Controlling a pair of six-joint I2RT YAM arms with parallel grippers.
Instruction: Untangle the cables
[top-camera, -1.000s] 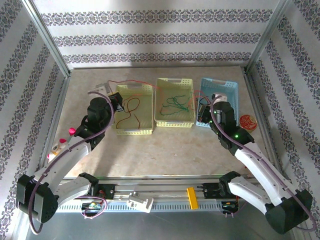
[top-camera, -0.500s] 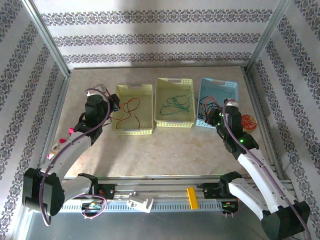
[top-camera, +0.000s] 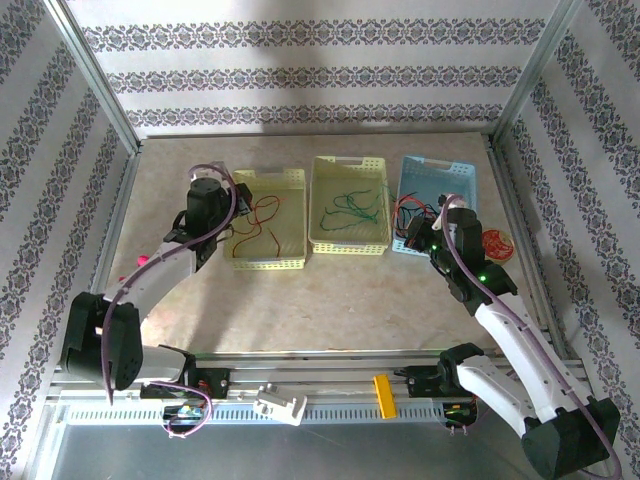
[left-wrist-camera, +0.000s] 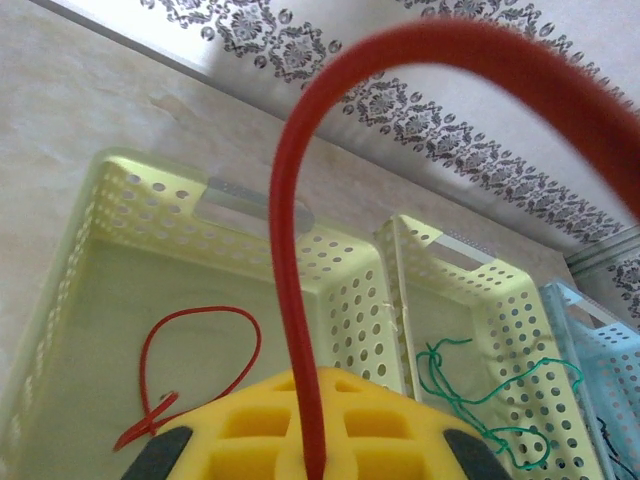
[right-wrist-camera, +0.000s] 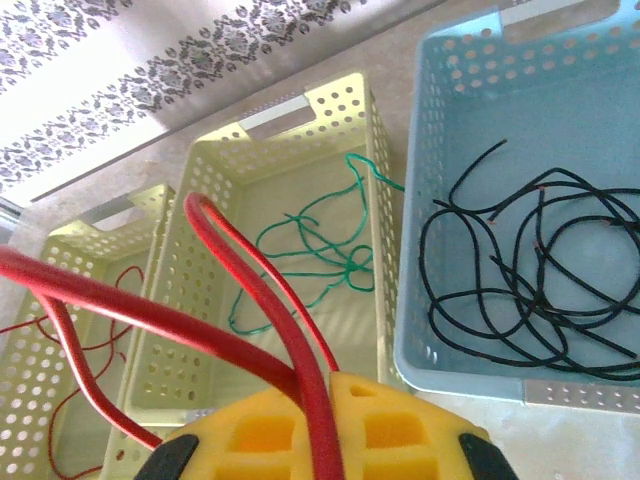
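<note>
My left gripper will move in past the basket rim and down toward the red loop (left-wrist-camera: 200, 358) to let go of the red cable (left-wrist-camera: 285, 250), since that loop is below the gripper.
The red cable (left-wrist-camera: 285, 250) is pinched between my left gripper's (left-wrist-camera: 312, 468) yellow fingers (left-wrist-camera: 380, 430) and arches up to the right. More of it loops in the left yellow basket (top-camera: 268, 264). My right gripper (right-wrist-camera: 325, 445) is also shut on the red cable (right-wrist-camera: 255, 290), with several strands running left from it. The green cable (right-wrist-camera: 310, 250) lies in the middle yellow basket (top-camera: 348, 247). The black cable (right-wrist-camera: 530, 270) is coiled in the blue basket (right-wrist-camera: 450, 140). In the top view my left gripper (top-camera: 233, 202) is at the left basket's left rim. My right gripper (top-camera: 418, 236) is at the blue basket's near left corner.
A round red object (top-camera: 493, 243) lies on the table right of the blue basket. A small pink-topped item (top-camera: 143, 262) sits by the left arm. The front rail carries a yellow block (top-camera: 382, 393) and a white part (top-camera: 280, 405). Patterned walls close in the sides and back.
My left gripper has drawn left and then come down to the left basket's rim. My right gripper has barely moved, staying at the blue basket's near rim.
</note>
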